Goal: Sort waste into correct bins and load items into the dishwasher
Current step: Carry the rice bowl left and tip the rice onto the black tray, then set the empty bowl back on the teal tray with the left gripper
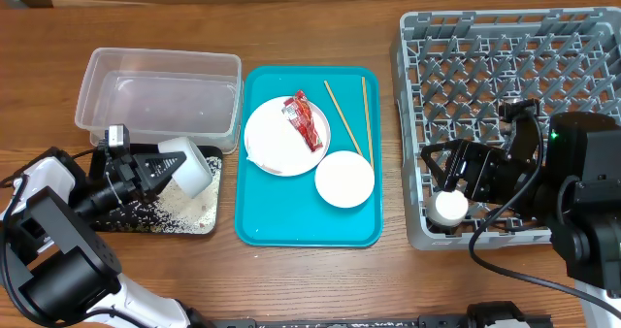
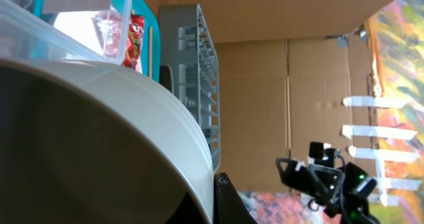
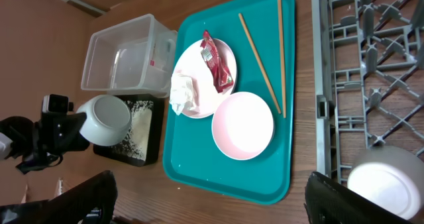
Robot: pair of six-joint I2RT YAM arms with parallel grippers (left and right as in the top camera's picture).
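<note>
My left gripper swings the bowl across next, with rice (image 1: 189,207) in the black tray (image 1: 116,216), then turns it upright and brings it down onto the teal tray's bare near corner.
My left gripper (image 1: 170,169) is shut on the rim of a white bowl (image 1: 186,165), held tilted over the black tray (image 1: 116,216), which holds loose rice (image 1: 189,207). The bowl fills the lower left of the left wrist view (image 2: 86,138). The clear tub (image 1: 160,95) stands behind the tray. The large plate (image 1: 277,139) carries the red wrapper (image 1: 305,120) and a crumpled tissue (image 3: 183,91). The smaller dish (image 1: 344,180) and two chopsticks (image 1: 342,117) lie beside it. My right gripper (image 1: 456,178) is open above the small cup (image 1: 449,209) in the grey rack (image 1: 505,66).
The plate, dish and chopsticks lie on a teal serving tray (image 1: 291,226) between the bins and the rack. Bare wooden table runs along the front. A cardboard wall stands beyond the rack in the left wrist view (image 2: 265,85).
</note>
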